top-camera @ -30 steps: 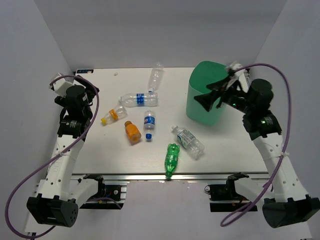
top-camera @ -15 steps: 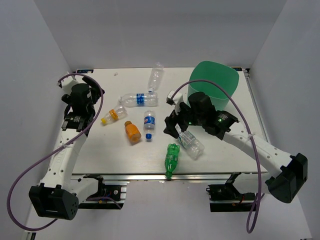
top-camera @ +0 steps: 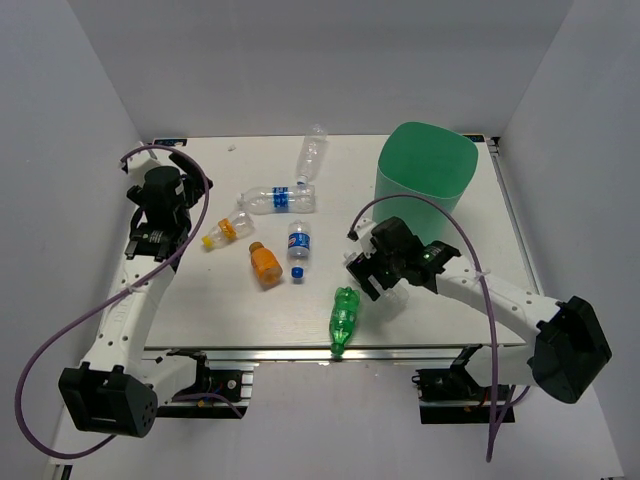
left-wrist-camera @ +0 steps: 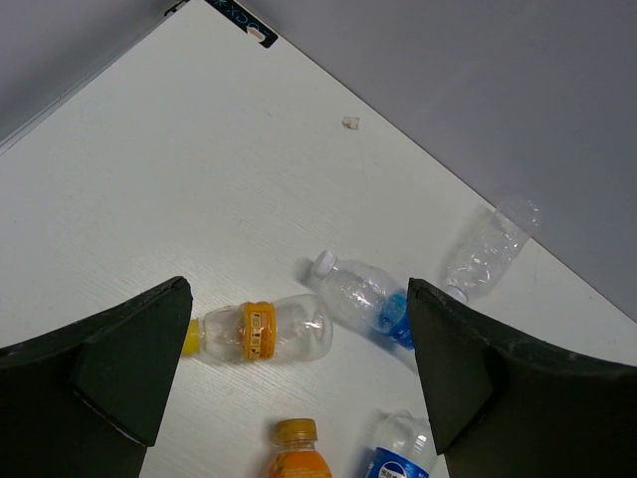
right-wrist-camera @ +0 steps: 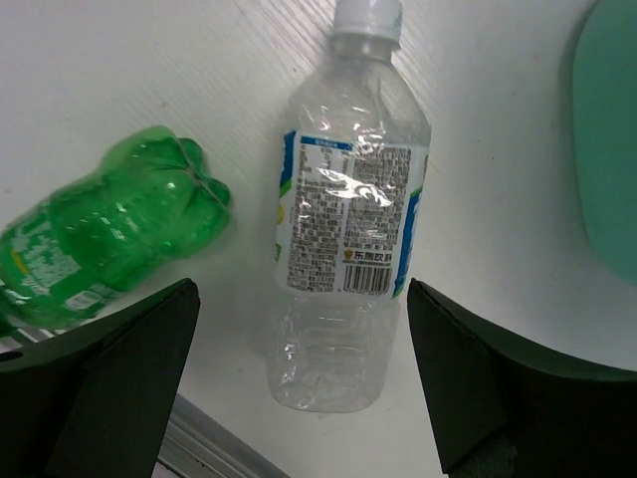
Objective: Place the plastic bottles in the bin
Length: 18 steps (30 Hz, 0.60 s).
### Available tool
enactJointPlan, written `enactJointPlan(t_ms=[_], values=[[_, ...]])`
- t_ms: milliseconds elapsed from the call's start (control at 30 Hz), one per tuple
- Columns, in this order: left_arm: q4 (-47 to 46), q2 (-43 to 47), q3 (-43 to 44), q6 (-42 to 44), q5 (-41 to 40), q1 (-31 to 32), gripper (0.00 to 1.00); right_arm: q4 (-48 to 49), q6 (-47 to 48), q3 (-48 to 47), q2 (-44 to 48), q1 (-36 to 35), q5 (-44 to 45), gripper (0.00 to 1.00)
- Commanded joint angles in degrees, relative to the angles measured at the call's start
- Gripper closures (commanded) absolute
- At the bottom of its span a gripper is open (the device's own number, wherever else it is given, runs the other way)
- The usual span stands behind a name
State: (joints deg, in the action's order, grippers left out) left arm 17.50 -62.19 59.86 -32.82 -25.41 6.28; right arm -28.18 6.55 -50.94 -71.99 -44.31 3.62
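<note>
My right gripper should go straight down onto the lower body of the clear white-capped bottle (top-camera: 393, 295) next, as its open fingers already hang on both sides of it.
The mint-green bin (top-camera: 425, 170) stands at the back right. Several plastic bottles lie on the table: a clear one (top-camera: 312, 152), a blue-labelled one (top-camera: 278, 199), a yellow-capped one (top-camera: 228, 230), an orange one (top-camera: 265, 265), a small blue-labelled one (top-camera: 298, 243) and a green one (top-camera: 343, 318). My right gripper (top-camera: 385, 270) hangs open just above a white-labelled bottle (right-wrist-camera: 348, 219), its fingers either side of the bottle's base, with the green bottle (right-wrist-camera: 100, 249) to its left. My left gripper (top-camera: 160, 195) is open and empty at the left, above and apart from the yellow-capped bottle (left-wrist-camera: 264, 331).
The small blue-labelled bottle has a blue cap (top-camera: 297, 271) on. The bin's rim (right-wrist-camera: 607, 149) shows at the right of the right wrist view. The table's front rail (top-camera: 330, 352) runs just below the green bottle. Grey walls enclose the table.
My right arm has swung from over the bin down to the white-labelled bottle near the front. The left arm has shifted slightly. All the bottles lie where they were.
</note>
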Motion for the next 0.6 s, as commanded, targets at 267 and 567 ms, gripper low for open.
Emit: enactJointPlan(t_ms=[267, 567], values=[[-0.53, -1.44, 0.00, 1.18, 0.18, 0.04, 0.02, 8.66, 1.72, 4.18, -6.32, 3.71, -5.72, 0.11], [-0.01, -2.32, -0.18, 1.18, -0.61, 0.04, 0.02, 12.46, 3.38, 4.71, -11.77, 5.64, -6.43, 0.35]])
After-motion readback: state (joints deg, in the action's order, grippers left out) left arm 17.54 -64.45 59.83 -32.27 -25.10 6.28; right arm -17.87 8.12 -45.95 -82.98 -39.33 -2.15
